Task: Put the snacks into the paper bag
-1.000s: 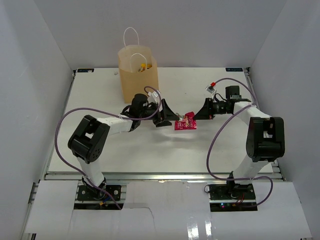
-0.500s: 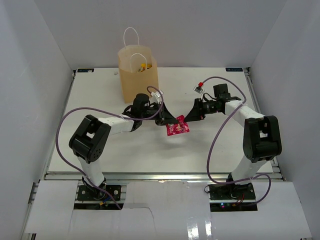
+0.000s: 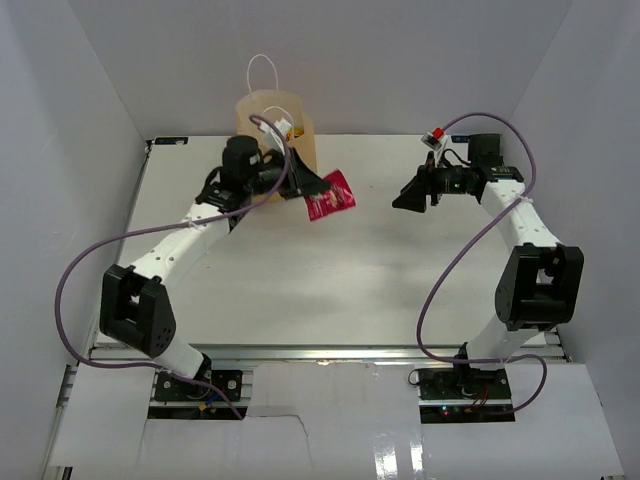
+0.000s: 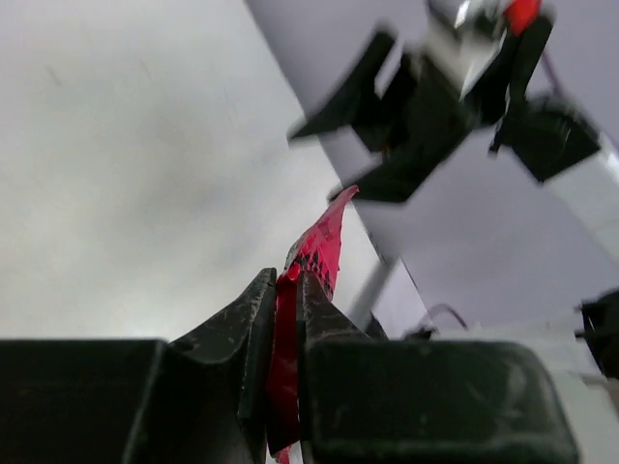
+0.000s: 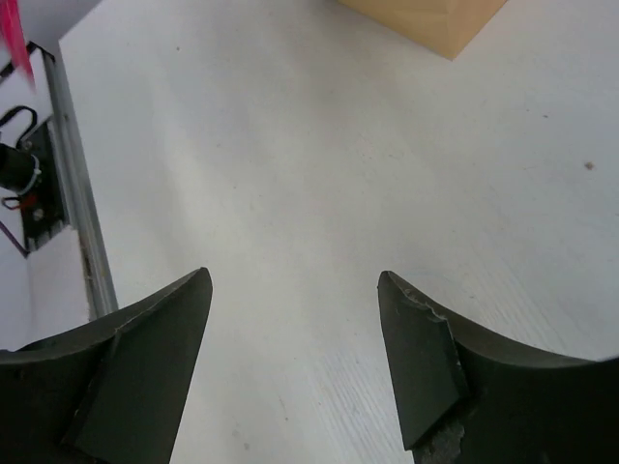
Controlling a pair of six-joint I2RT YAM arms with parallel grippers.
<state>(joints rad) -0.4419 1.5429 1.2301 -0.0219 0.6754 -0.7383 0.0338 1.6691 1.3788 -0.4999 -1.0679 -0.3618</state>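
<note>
I will lift my left gripper outward and to the left in the top view, over the bag's opening, because the packet is still hanging outside it.
A pink-red snack packet hangs in the air just right of the paper bag, pinched at one edge by my left gripper, which is shut on it. In the left wrist view the packet stands up thin between the closed fingers of the left gripper. The tan bag stands upright at the back with white handles, partly hidden by my left arm. A yellow wrapper shows in its mouth. My right gripper hovers to the right, open and empty; its wrist view of the gripper shows only bare table between the fingers.
The white table is walled by white panels on the left, back and right. A corner of the paper bag and a sliver of the pink packet show in the right wrist view. Purple cables trail from both arms.
My left gripper shut on the pink-red packet and carried it up and back to beside the bag. My right gripper let go, opened and drew back to the right.
</note>
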